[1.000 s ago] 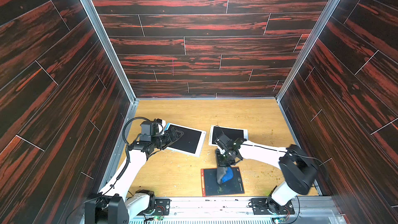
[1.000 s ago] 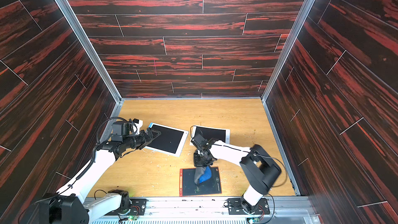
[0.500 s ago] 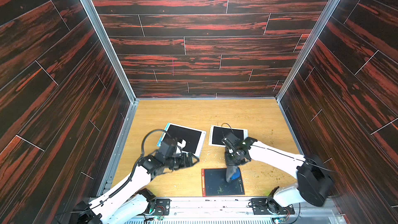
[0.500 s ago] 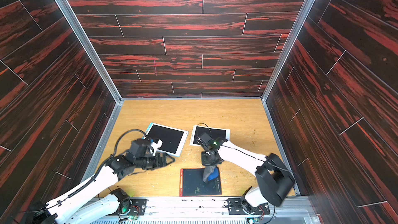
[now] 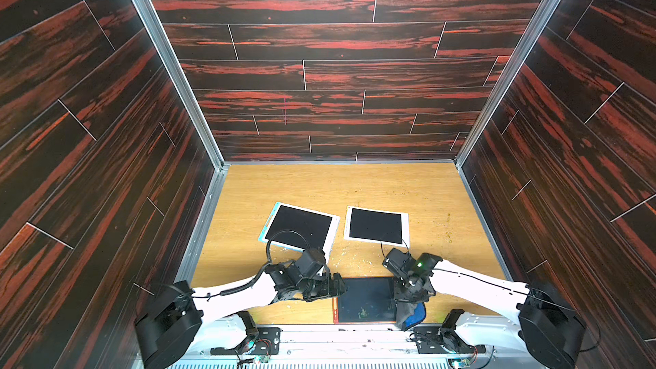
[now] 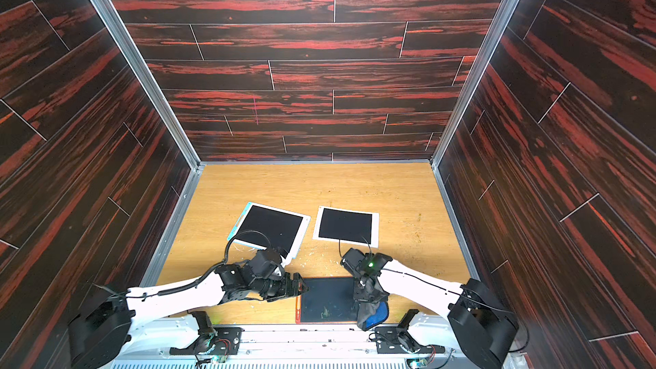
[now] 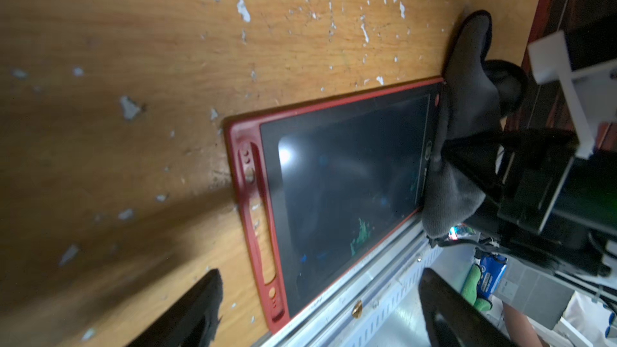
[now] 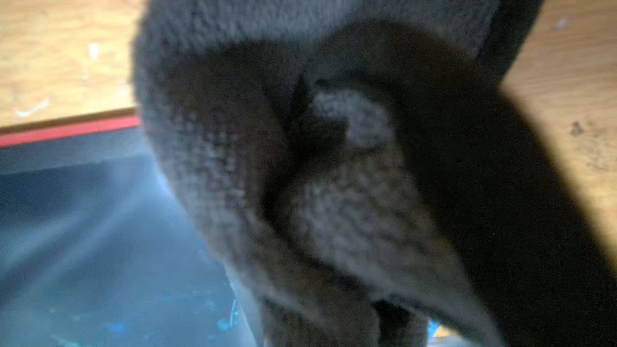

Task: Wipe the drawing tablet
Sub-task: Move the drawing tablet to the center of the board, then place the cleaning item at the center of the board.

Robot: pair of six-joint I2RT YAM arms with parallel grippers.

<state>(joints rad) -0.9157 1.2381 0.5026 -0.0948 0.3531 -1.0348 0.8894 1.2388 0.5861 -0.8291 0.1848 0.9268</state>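
Note:
The bare wood between the smaller white-framed tablet and the side is open, so my right gripper will swing outward over it next and let go of the cloth.
The red-framed drawing tablet (image 5: 365, 299) (image 6: 326, 299) (image 7: 334, 178) lies flat at the table's front edge, with faint green scribbles (image 7: 360, 235) on its dark screen. My right gripper (image 5: 408, 294) (image 6: 367, 294) is shut on a grey and blue cloth (image 5: 411, 313) (image 6: 372, 313) (image 7: 464, 121) (image 8: 300, 128). The cloth rests on the tablet's right edge and front right corner and hides the fingertips. My left gripper (image 5: 337, 287) (image 6: 300, 287) (image 7: 320, 302) is open and empty, level with the tablet's left edge. Its fingers (image 7: 207, 295) are spread wide on either side of the near corner.
Two white-framed tablets (image 5: 300, 227) (image 5: 376, 225) lie side by side further back, mid-table. White flecks (image 7: 243, 8) dot the wood. A metal rail (image 5: 355, 330) runs just in front of the red tablet. Dark walls close in the left, right and back.
My left arm has swung from the left white tablet down to the red tablet's left edge. My right gripper has dragged the cloth across the screen to its front right corner.

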